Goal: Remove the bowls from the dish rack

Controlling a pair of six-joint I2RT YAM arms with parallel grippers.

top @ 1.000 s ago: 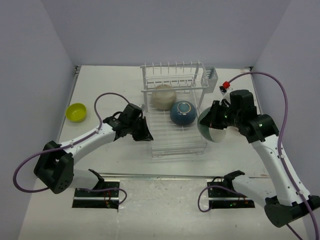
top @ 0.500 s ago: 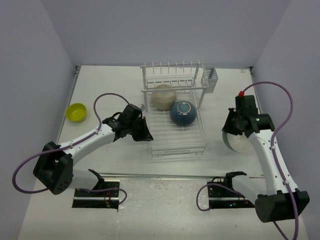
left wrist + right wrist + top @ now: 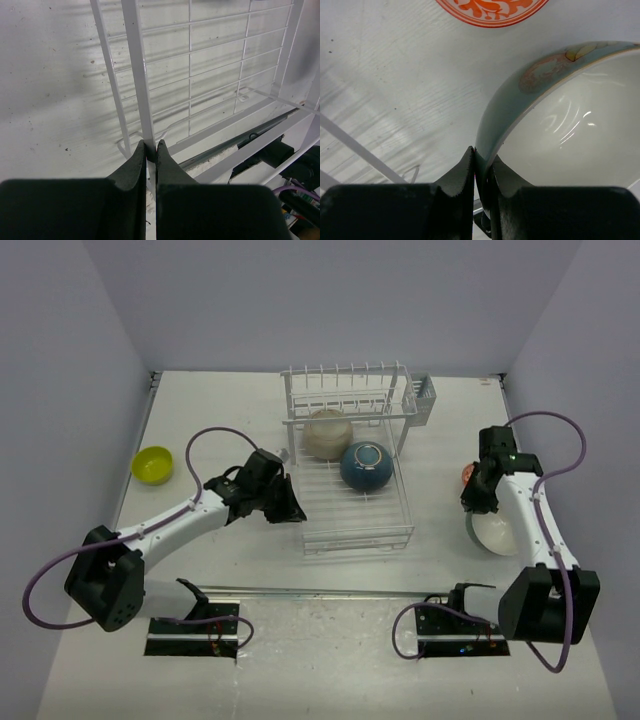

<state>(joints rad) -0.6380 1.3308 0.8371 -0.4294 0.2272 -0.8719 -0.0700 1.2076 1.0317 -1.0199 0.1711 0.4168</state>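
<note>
My right gripper should move down next and put the grey-green bowl with the white inside on the tabletop beside the orange-red patterned bowl. There is open space there, clear of the rack (image 3: pixel 350 510).
The white wire dish rack (image 3: pixel 350 510) stands mid-table. It holds a dark blue bowl (image 3: pixel 366 466) on its grid base and a beige-cream bowl (image 3: pixel 327 432) under the raised shelf. My left gripper (image 3: pixel 287 507) is shut on the rack's left edge wire (image 3: pixel 141 100). My right gripper (image 3: pixel 480 502) is shut on the rim of the dark teal-green bowl (image 3: pixel 497 532), upright with its white inside showing (image 3: pixel 570 135), still held above the table right of the rack. A white bowl with orange-red pattern (image 3: pixel 492 7) sits just beyond it, mostly hidden by the arm in the top view (image 3: pixel 467 475). A yellow-green bowl (image 3: pixel 153 464) sits far left.
The grey side caddy (image 3: pixel 421 400) hangs on the rack's back right corner. Walls close the table at the left, back and right. Purple cables loop off both arms. The right wall runs close to the right arm.
My right arm has carried the teal-green bowl from beside the rack's right edge out to the right and down towards the table. The left gripper has stayed on the rack wire.
</note>
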